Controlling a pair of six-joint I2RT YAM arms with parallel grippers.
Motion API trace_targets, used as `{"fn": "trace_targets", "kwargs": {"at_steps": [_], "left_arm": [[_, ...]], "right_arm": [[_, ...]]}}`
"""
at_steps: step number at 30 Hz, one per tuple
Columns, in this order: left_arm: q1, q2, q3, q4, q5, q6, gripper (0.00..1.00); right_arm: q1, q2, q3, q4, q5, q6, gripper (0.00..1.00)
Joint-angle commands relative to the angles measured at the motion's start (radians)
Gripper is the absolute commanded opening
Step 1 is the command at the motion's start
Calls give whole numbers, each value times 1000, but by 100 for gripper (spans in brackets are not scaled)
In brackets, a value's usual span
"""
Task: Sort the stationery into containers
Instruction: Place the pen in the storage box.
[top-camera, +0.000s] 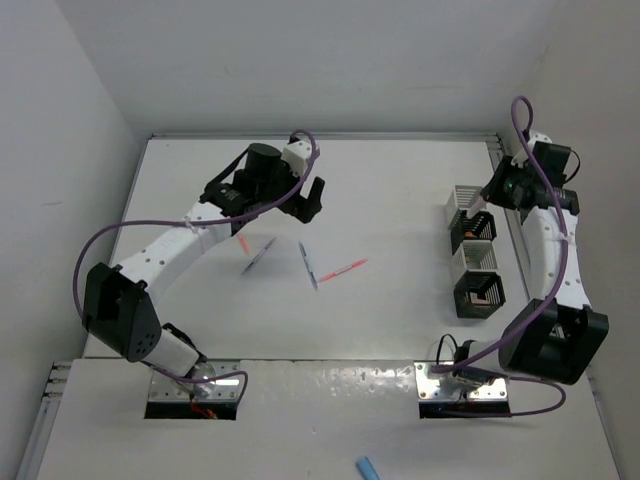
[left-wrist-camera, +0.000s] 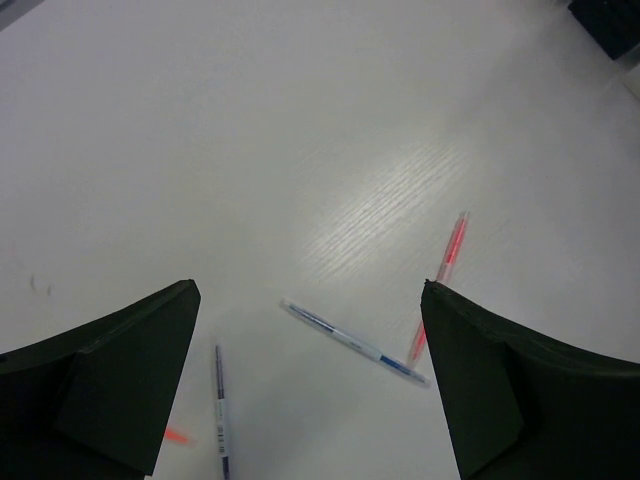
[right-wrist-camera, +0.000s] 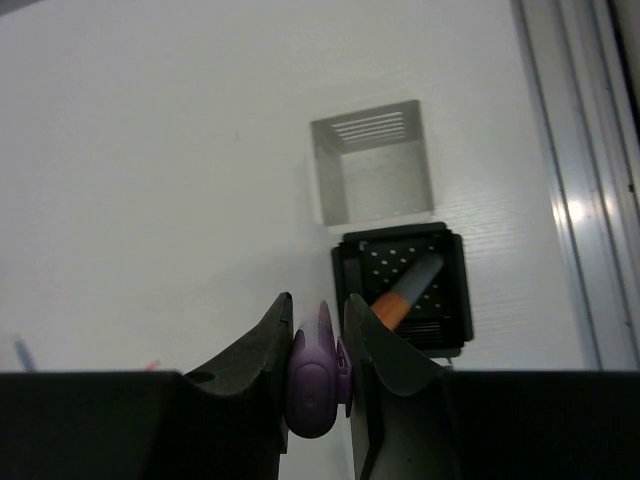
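Observation:
Next, my right gripper goes over to the right in the right wrist view and releases there, since the black mesh box holding an orange marker lies there.
My right gripper (right-wrist-camera: 318, 315) is shut on a purple marker (right-wrist-camera: 316, 385), held above the table just left of a black mesh box (right-wrist-camera: 400, 236). That box holds an orange marker with a grey cap (right-wrist-camera: 400, 292). An empty silver box (right-wrist-camera: 372, 175) stands behind it. In the top view the right gripper (top-camera: 497, 190) hovers by the row of boxes (top-camera: 477, 250). My left gripper (left-wrist-camera: 310, 300) is open and empty above a blue pen (left-wrist-camera: 355, 343), a pink pen (left-wrist-camera: 445, 270) and a purple pen (left-wrist-camera: 221, 410). These pens lie mid-table (top-camera: 308, 264).
An orange pen, partly hidden (left-wrist-camera: 177, 436), lies by the purple pen. A blue item (top-camera: 367, 467) lies on the near ledge between the arm bases. A metal rail (right-wrist-camera: 575, 180) runs along the table's right edge beside the boxes.

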Motion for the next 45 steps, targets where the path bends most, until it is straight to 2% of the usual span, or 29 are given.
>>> {"fn": "trace_targets", "kwargs": {"at_steps": [1, 5, 10, 11, 13, 14, 17, 18, 21, 24, 26, 27, 30, 37, 45], "left_arm": [[26, -35, -5, 12, -67, -1, 100], [37, -67, -54, 61, -98, -16, 100], [45, -39, -48, 17, -154, 10, 100], [48, -22, -40, 11, -177, 10, 100], [67, 5, -26, -21, -208, 13, 100], [75, 14, -23, -28, -214, 14, 100], [115, 36, -26, -43, -193, 19, 100], [133, 39, -28, -46, -164, 48, 100], [149, 41, -46, -48, -46, 115, 97], [132, 41, -72, -49, 63, 174, 90], [115, 41, -92, -46, 149, 195, 81], [88, 42, -106, -41, 167, 209, 75], [11, 57, -134, -17, 172, 221, 67], [-159, 206, -105, -14, 80, 203, 57], [-247, 369, -2, -18, -23, 171, 52]], "right_arm": [[-15, 8, -18, 56, 98, -91, 0], [-21, 30, -35, 91, 160, -126, 0], [-41, 63, -62, 110, 164, -137, 0], [-42, 71, -67, 108, 164, -136, 2], [-45, 82, -81, 110, 154, -137, 12], [-48, 85, -84, 108, 151, -134, 23], [-58, 97, -85, 101, 131, -123, 41], [-61, 99, -79, 93, 128, -116, 50], [-67, 97, -64, 68, 92, -107, 58], [-68, 74, -47, 45, 56, -74, 59], [-65, 45, -32, 35, 7, -53, 59], [-62, 34, -29, 21, -15, -33, 57], [-41, -15, -19, -10, -85, 10, 55], [28, -125, -56, -33, -127, 68, 51], [43, -197, -78, -53, -119, 85, 50]]}}
